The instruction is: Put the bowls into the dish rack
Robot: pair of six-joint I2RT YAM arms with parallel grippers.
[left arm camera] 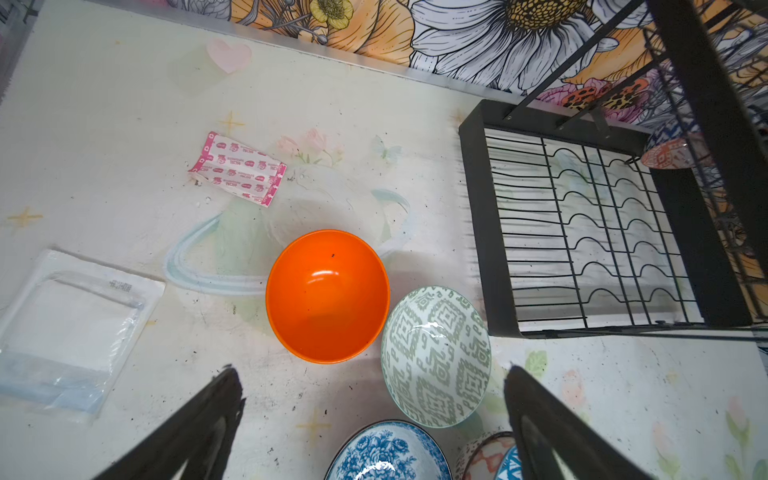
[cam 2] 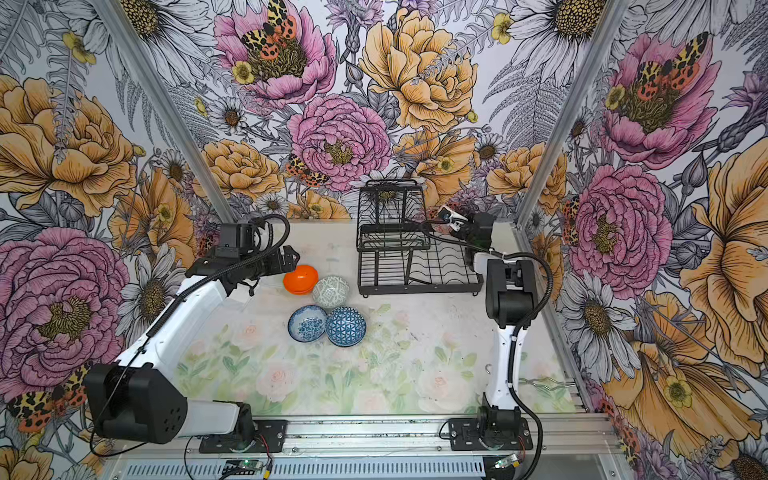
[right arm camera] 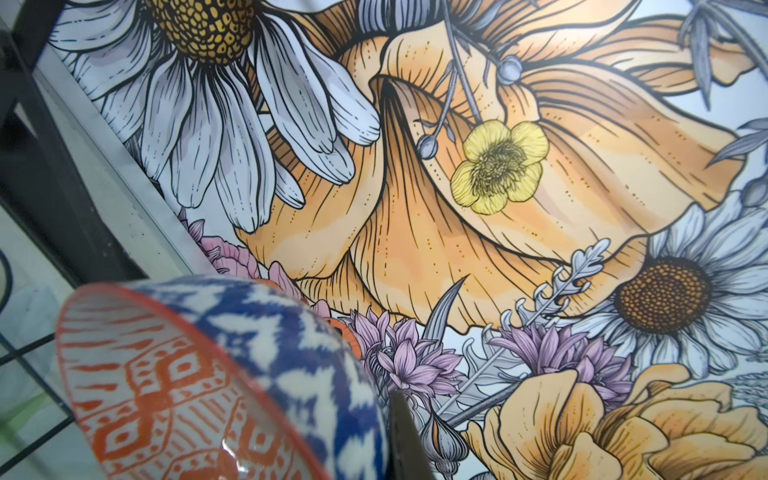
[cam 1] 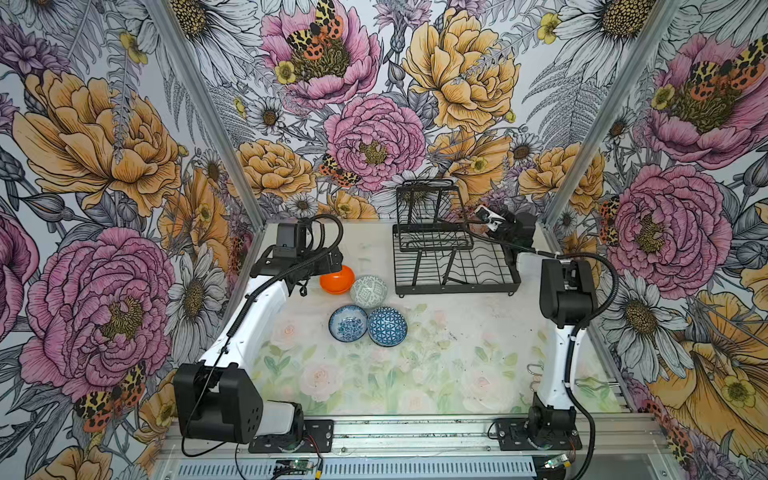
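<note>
The bowl is still hanging above the rack's back bar, so my right gripper will move down and back onto the rack's back wires and release the bowl there.
Four bowls sit together on the table left of the dish rack (cam 1: 457, 286): plain orange (cam 1: 337, 279), grey-green patterned (cam 1: 368, 291), blue floral (cam 1: 348, 323) and blue geometric (cam 1: 387, 326). My left gripper (left arm camera: 374, 374) hangs open well above the table, with the orange bowl (left arm camera: 328, 295) and the grey-green bowl (left arm camera: 436, 355) ahead of its fingers and nothing held. My right gripper (right arm camera: 390, 440) is shut on the rim of an orange-white bowl with a blue outside (right arm camera: 187, 374). It holds that bowl tilted at the rack's back right, beside the raised basket (left arm camera: 673, 153).
A pink printed packet (left arm camera: 237, 174) and a clear plastic pouch (left arm camera: 70, 328) lie on the table beyond the orange bowl, away from the rack. The flowered back wall stands close behind the rack (cam 2: 419, 286). Wire hooks (cam 1: 536, 370) lie near the right arm's base.
</note>
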